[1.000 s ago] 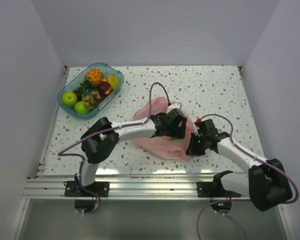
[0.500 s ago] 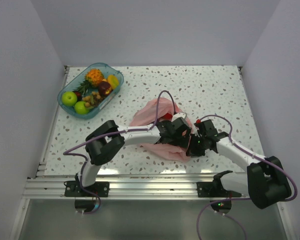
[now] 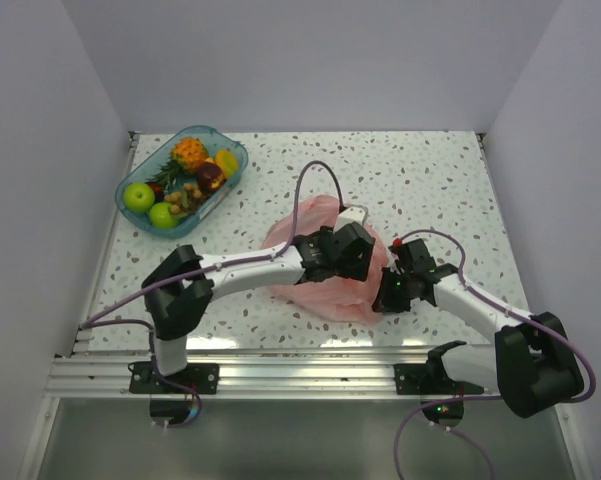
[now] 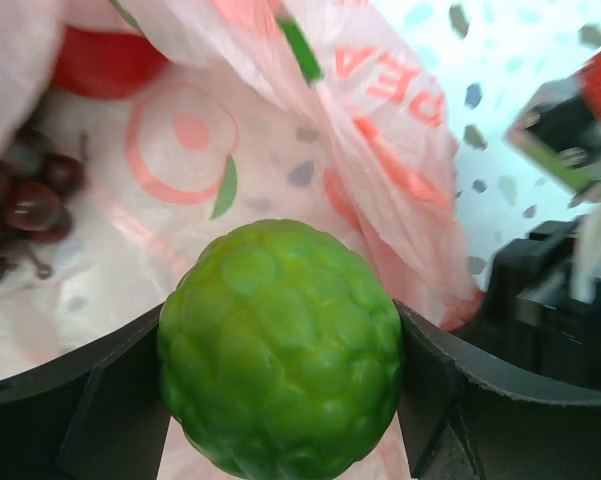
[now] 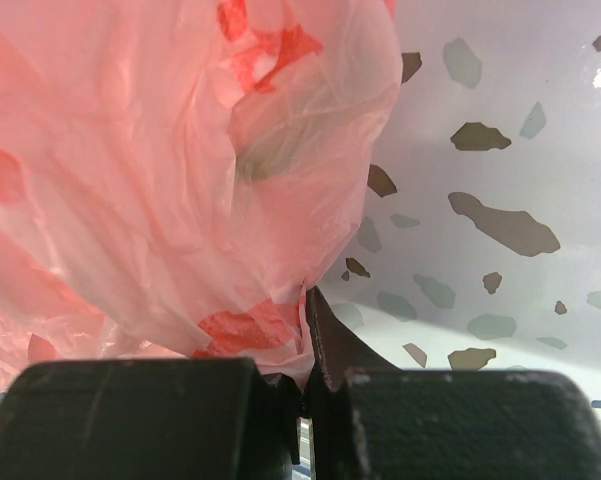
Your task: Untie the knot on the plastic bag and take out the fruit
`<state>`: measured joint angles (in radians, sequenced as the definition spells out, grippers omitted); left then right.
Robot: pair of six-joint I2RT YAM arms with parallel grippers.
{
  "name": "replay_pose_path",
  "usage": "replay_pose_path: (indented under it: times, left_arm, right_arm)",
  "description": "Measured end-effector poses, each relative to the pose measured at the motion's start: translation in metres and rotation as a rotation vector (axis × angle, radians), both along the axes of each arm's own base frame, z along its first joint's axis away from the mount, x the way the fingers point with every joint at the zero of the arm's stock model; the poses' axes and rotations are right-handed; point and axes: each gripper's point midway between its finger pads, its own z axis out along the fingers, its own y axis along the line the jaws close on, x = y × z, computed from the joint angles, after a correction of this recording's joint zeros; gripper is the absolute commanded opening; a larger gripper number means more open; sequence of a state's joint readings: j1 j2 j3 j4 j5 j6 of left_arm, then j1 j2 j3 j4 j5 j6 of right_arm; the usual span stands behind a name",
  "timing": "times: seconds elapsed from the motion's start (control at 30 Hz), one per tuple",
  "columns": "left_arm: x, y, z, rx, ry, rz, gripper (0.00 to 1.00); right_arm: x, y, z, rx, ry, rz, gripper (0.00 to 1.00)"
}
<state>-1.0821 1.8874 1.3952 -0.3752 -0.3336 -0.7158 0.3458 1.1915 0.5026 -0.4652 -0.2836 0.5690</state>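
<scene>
My left gripper should next rise from the bag and go outward over the blue tray, between pineapple and green apples, because other fruit is already gathered there.
The pale-pink plastic bag (image 3: 325, 290) lies open near the table's front middle. My left gripper (image 3: 348, 262) is over it, shut on a bumpy lime-green fruit (image 4: 280, 345) held between both fingers (image 4: 70, 400). Inside the bag, dark purple grapes (image 4: 25, 205) lie at the left and a red fruit (image 4: 105, 60) at the top. My right gripper (image 3: 392, 290) is at the bag's right edge, shut on a fold of the bag's plastic (image 5: 280, 335). No knot shows in any view.
A clear blue tray (image 3: 170, 228) at the back left holds a small pineapple (image 3: 189, 153), two green apples (image 3: 138, 196) and other fruit. White walls close in the speckled table on three sides. A metal rail (image 3: 280, 375) runs along the front.
My left gripper has lifted out of the bag's mouth and drawn back a little with the green fruit. My right gripper has stayed pinching the bag.
</scene>
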Motion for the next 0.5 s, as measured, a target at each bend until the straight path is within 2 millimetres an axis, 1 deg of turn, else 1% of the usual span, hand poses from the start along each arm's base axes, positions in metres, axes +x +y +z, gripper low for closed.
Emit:
replay_pose_path:
  times: [0.17,0.23,0.27,0.37,0.43,0.5]
  left_arm:
    - [0.011,0.012,0.062,-0.065,-0.106,0.013,0.59]
    - [0.019,0.021,0.082,-0.095,-0.129,0.033,0.59]
    - [0.027,0.031,0.094,-0.111,-0.141,0.054,0.59]
    - [0.054,0.068,0.121,-0.147,-0.180,0.142,0.59]
    - [0.077,0.108,0.133,-0.160,-0.205,0.231,0.59]
    - [0.100,0.155,0.138,-0.163,-0.218,0.339,0.59]
  right_arm:
    - [0.000,0.000,0.000,0.001,-0.002,0.000,0.00]
    - [0.001,0.000,0.000,0.000,-0.002,0.000,0.00]
    - [0.001,0.000,0.000,0.001,-0.003,0.000,0.00]
    - [0.001,0.000,0.000,0.001,-0.003,0.000,0.00]
    - [0.001,0.000,0.000,0.001,-0.004,0.000,0.00]
    - [0.001,0.000,0.000,0.001,-0.004,0.000,0.00]
